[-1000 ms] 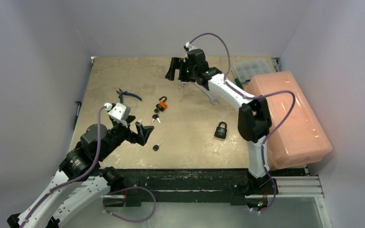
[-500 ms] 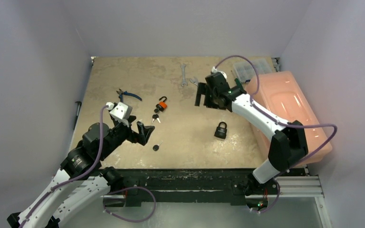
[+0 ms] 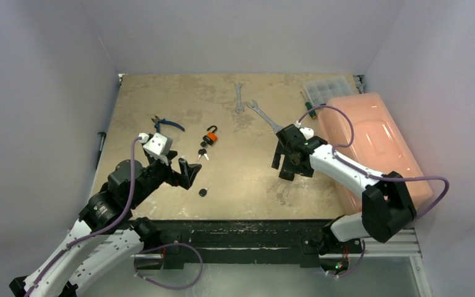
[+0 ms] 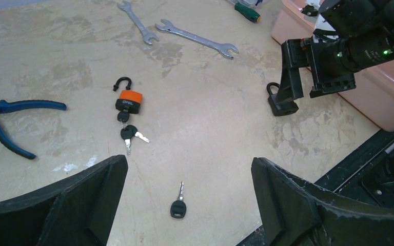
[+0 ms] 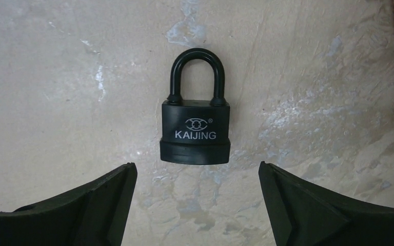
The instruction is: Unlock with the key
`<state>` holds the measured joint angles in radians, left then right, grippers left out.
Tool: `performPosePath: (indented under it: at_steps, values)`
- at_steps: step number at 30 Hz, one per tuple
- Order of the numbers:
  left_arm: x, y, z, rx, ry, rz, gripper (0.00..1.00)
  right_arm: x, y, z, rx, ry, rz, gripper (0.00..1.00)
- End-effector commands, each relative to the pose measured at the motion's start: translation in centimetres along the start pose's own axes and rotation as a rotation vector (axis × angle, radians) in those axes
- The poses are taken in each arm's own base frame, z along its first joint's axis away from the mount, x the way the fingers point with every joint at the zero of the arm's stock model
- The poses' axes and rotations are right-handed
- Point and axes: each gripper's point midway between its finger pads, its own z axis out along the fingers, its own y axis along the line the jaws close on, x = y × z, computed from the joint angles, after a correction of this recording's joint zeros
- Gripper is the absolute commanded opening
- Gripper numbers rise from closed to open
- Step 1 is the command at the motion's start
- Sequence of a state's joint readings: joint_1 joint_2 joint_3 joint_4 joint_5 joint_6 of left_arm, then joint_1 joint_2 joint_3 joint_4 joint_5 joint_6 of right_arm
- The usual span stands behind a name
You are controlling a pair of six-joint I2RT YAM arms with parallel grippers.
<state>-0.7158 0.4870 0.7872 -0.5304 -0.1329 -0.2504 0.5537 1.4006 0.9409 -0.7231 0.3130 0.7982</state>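
Note:
My right gripper comes down over the lock's marked body [image 3: 286,176] [image 5: 195,132] next and closes across both sides, as the black padlock lies flat below the spread fingers.
A black padlock [image 5: 195,127] marked KAIJING lies flat with its shackle closed; it shows in the left wrist view [image 4: 281,103]. My right gripper [image 5: 197,177] is open and hovers just above it, near its base; it covers most of the lock in the top view [image 3: 287,164]. A single black-headed key [image 4: 178,204] lies loose on the table, also in the top view [image 3: 203,192]. My left gripper [image 4: 187,169] is open and empty above that key [image 3: 185,170].
An orange padlock [image 4: 129,100] with open shackle and a key bunch [image 4: 129,134] lies left of centre. Blue pliers [image 4: 10,118], two wrenches [image 4: 195,38], a screwdriver [image 4: 247,10] and a pink bin [image 3: 371,148] stand around. The table's front edge [image 3: 253,219] is near.
My right arm swung from the far middle of the table down and toward the near side, ending over the black padlock. My left arm has barely moved.

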Motion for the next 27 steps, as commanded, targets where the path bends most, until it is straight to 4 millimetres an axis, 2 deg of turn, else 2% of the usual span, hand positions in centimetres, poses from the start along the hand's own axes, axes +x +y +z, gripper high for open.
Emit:
performPosePath:
  at_steps: [1, 5, 11, 15, 19, 24, 27]
  values:
    - [-0.5, -0.1, 0.1, 0.005, -0.027, -0.004, 0.99, -0.7, -0.6, 1.3, 0.045, -0.041, 0.041, 0.98]
    - [-0.6, 0.0, 0.1, -0.001, -0.030, -0.006, 0.99, -0.9, -0.5, 2.6, 0.036, -0.042, 0.035, 0.96]
    - [-0.5, 0.0, 0.2, -0.004, -0.028, -0.005, 0.99, -0.2, -0.8, 4.5, 0.041, -0.006, 0.019, 0.92]
    - [-0.5, 0.1, 0.3, -0.007, -0.026, -0.005, 0.99, 0.0, -1.3, 5.3, 0.064, -0.003, 0.017, 0.83]
    - [-0.4, 0.1, 0.3, -0.006, -0.023, -0.004, 0.99, 0.4, -1.0, 5.8, 0.054, 0.017, 0.008, 0.73]
    - [-0.4, 0.1, 0.4, -0.007, -0.022, -0.003, 0.99, -0.1, 0.1, 5.7, 0.015, 0.023, -0.009, 0.54]
    - [-0.4, 0.1, 0.4, -0.008, -0.022, -0.001, 0.99, -0.6, 1.9, 4.7, -0.073, 0.028, -0.032, 0.40]
